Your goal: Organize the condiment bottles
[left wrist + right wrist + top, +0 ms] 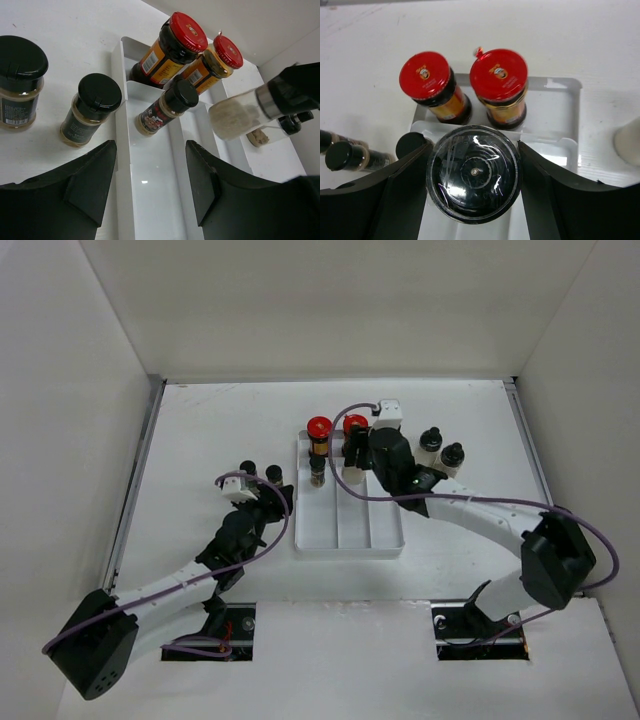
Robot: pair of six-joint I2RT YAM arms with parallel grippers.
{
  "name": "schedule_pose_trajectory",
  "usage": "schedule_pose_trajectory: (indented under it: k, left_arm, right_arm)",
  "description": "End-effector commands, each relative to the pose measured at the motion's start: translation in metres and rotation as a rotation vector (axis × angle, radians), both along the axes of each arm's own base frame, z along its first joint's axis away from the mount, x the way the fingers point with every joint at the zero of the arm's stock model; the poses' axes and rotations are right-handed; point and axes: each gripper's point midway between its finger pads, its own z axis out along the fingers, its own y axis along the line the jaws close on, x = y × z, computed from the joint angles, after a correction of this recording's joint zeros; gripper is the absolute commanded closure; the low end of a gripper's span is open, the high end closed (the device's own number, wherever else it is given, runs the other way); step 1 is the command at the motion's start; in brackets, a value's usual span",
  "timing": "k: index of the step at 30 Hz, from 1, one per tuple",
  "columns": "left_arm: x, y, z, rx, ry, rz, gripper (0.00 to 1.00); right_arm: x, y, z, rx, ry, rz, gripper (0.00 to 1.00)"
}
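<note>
My right gripper should go lower, gently toward the small dark jar, and release the bottle in the tray's middle section, as the bottle's base is still above the tray's bottom.
Two amber red-lidded jars [319, 428] [354, 426] stand at the back of the white divided tray [345, 535]. A small dark black-capped jar [317, 472] stands in the tray's left compartment. My right gripper [360, 455] is shut on a black-capped, white-filled bottle [473, 175] over the middle compartment; whether it touches the floor I cannot tell. My left gripper [262, 495] is open and empty by the tray's left edge. Two beige-filled black-capped jars [20, 75] [92, 107] stand left of the tray.
Two more black-capped bottles [430, 440] [452, 455] stand on the table right of the tray. White walls enclose the table at the back and both sides. The tray's right compartment [385, 525] holds nothing.
</note>
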Motion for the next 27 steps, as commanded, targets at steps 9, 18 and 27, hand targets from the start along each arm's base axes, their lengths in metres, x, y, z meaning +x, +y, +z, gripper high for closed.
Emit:
schedule_pose_trajectory:
  k: [9, 18, 27]
  left_arm:
    - [-0.001, 0.005, 0.015, -0.047, -0.057, 0.010, 0.44]
    - [-0.001, 0.004, 0.013, -0.043, -0.052, 0.006, 0.44]
    - [-0.001, 0.003, 0.014, -0.044, -0.053, 0.006, 0.44]
  right_arm:
    - [0.035, 0.040, 0.018, 0.107, -0.106, 0.016, 0.35]
    - [0.046, 0.040, -0.011, 0.058, -0.095, -0.020, 0.17]
    - [0.014, -0.008, 0.030, 0.088, -0.162, -0.059, 0.00]
